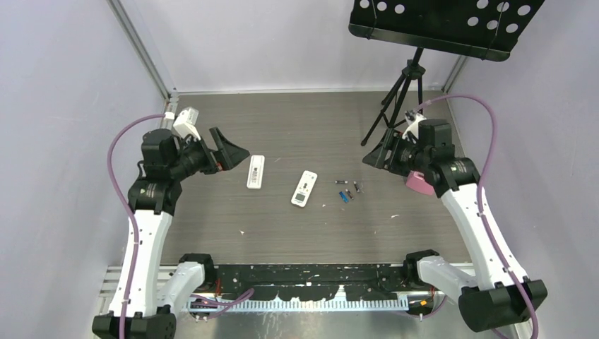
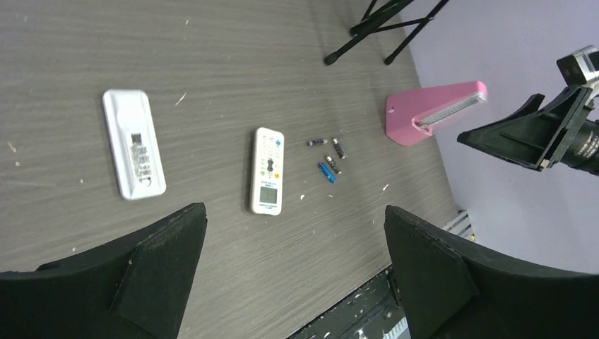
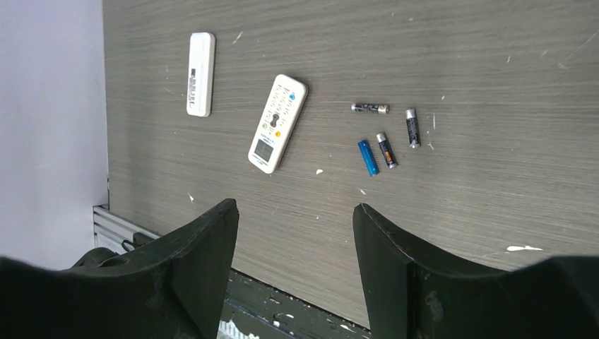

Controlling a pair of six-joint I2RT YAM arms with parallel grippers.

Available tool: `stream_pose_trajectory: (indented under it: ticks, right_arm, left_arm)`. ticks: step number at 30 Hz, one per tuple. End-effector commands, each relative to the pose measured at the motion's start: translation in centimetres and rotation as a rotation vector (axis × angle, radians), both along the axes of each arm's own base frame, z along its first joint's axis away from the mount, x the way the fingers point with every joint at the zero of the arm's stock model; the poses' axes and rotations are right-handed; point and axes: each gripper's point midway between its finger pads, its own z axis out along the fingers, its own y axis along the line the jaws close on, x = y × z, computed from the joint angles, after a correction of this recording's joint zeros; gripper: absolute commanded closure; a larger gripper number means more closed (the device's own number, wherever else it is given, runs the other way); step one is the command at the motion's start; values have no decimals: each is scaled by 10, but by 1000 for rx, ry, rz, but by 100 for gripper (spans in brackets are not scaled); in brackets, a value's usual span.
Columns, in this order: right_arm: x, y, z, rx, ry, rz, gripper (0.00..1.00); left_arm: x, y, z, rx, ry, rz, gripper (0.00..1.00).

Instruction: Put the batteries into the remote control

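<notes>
The remote lies below my left gripper and to its right in the top view, so I will descend that way, straddling the remote's clear long sides by the screen.
The remote control is a slim white bar with buttons and a small screen facing up, lying mid-table; it also shows in the left wrist view and the right wrist view. Several tiny batteries lie loose just right of it, one blue, the others dark, also seen in the left wrist view. My left gripper is open and empty, raised left of the remote. My right gripper is open and empty, raised right of the batteries.
A plain white bar with a dark label lies left of the remote. A pink wedge sits under the right arm. A black tripod stand with a perforated tray stands at the back right. Walls close in on three sides.
</notes>
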Motion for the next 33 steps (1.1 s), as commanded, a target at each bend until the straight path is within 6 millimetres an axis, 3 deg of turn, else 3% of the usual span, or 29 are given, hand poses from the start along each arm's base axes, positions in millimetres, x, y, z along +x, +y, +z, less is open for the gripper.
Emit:
stream_pose_trajectory:
  ticks: [1,7,13,22,29,33]
  right_arm:
    - [21,13,-6,51,-14,-14,34]
    - [27,23,-32,41,74,-7,37]
    - [37,21,-62,-24,170,-90,50]
    - [37,6,-92,-93,240,-208,50]
    - [39,-1,-101,-114,232,-248,50]
    - [40,2,-103,-102,229,-240,50]
  left_arm:
    - [26,4,-23,-24,66,63,0]
    - [44,-15,-70,-88,161,13,4]
    - [42,-68,-132,154,226,-58,6]
    - [46,-130,-221,434,280,-174,11]
    - [48,-164,-249,499,304,-248,11]
    - [50,-171,-262,572,285,-235,11]
